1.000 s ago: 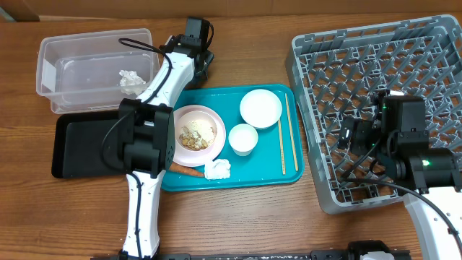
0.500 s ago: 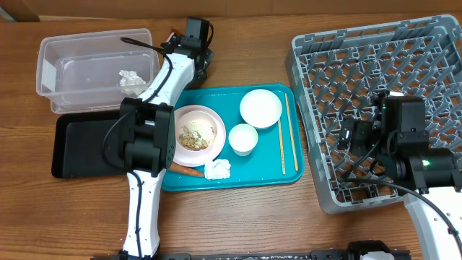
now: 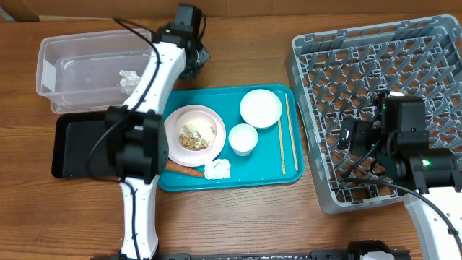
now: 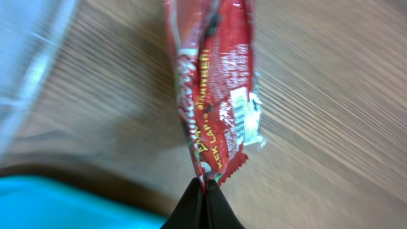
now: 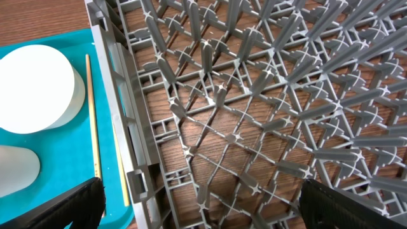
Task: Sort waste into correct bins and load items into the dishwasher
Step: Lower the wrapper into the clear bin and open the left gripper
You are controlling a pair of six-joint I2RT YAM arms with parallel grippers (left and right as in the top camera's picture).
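Observation:
My left gripper rises and shifts to the left in the overhead view over the clear tub next, since the tissue inside marks it as the waste bin.
In the left wrist view my left gripper (image 4: 205,186) is shut on the end of a red-and-silver snack wrapper (image 4: 216,95), which hangs over bare wood beside the clear tub (image 4: 28,57). Overhead, that gripper (image 3: 193,59) sits just right of the clear tub (image 3: 94,43), which holds a crumpled white tissue (image 3: 130,79). My right gripper (image 5: 203,210) is open over the grey dish rack (image 5: 254,95), nothing between its fingers. On the teal tray lie a plate (image 3: 209,115) with food scraps, a bowl (image 3: 260,107), a cup (image 3: 242,139), chopsticks (image 3: 290,133), a tissue (image 3: 217,170) and a carrot (image 3: 184,171).
A shallow black tray (image 3: 79,148) lies below the tub, left of the teal serving tray (image 3: 260,173). The dish rack (image 3: 404,65) fills the right side, its pegs upright under my right arm.
My left gripper closed on the wrapper and moved up and left toward the clear tub, carrying it. The right arm has not moved.

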